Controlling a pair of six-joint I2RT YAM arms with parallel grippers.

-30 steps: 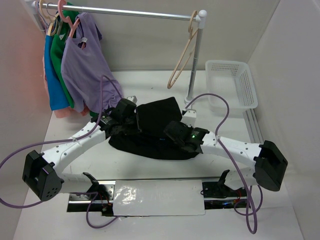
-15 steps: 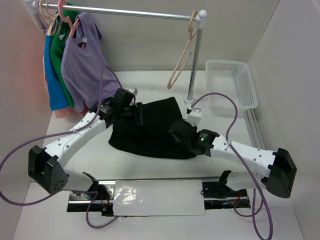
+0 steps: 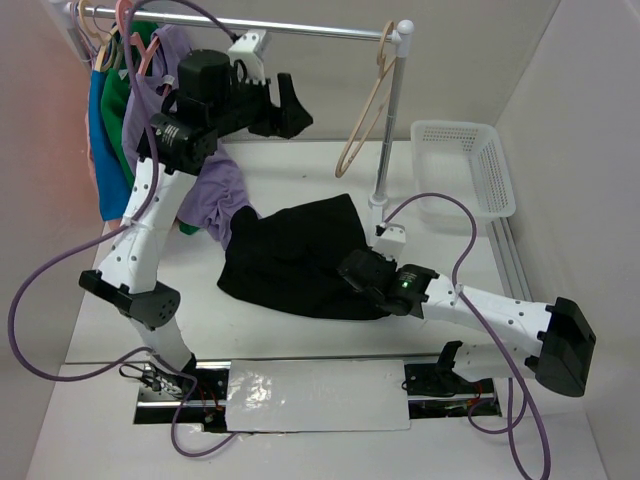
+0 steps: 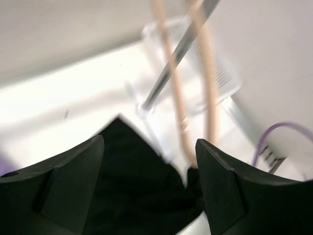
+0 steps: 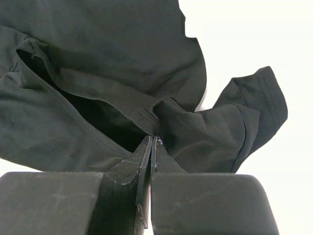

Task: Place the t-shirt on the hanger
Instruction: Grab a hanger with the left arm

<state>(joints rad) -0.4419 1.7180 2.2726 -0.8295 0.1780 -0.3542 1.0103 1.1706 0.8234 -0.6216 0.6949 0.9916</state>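
My left gripper is open and will next move its fingers to the right in the top view, around the hanger's thin bar (image 3: pixel 362 118) (image 4: pixel 209 88), and close, because the bar hangs there.
The black t-shirt (image 3: pixel 290 255) lies crumpled on the white table, mid-view. My right gripper (image 3: pixel 352 272) sits at its right edge, and in the right wrist view (image 5: pixel 153 139) it is shut on a fold of the t-shirt (image 5: pixel 98 58) hem. My left gripper (image 3: pixel 288 105) is raised high near the rail, open and empty, pointing right towards the beige hanger (image 3: pixel 370 110) that hangs from the rail's right end. In the left wrist view the open gripper (image 4: pixel 149 143) frames the blurred hanger (image 4: pixel 173 83) ahead and the t-shirt (image 4: pixel 127 181) far below.
A metal rail (image 3: pixel 300 25) on a post (image 3: pixel 388 140) spans the back. A lilac top (image 3: pixel 165 125), green (image 3: pixel 115 110) and blue (image 3: pixel 100 150) garments hang at its left on pink hangers (image 3: pixel 128 30). A white basket (image 3: pixel 465 165) stands at the back right.
My left gripper opened, let go of the t-shirt and swung up and back to rail height. The right gripper stayed shut on the t-shirt and shifted slightly.
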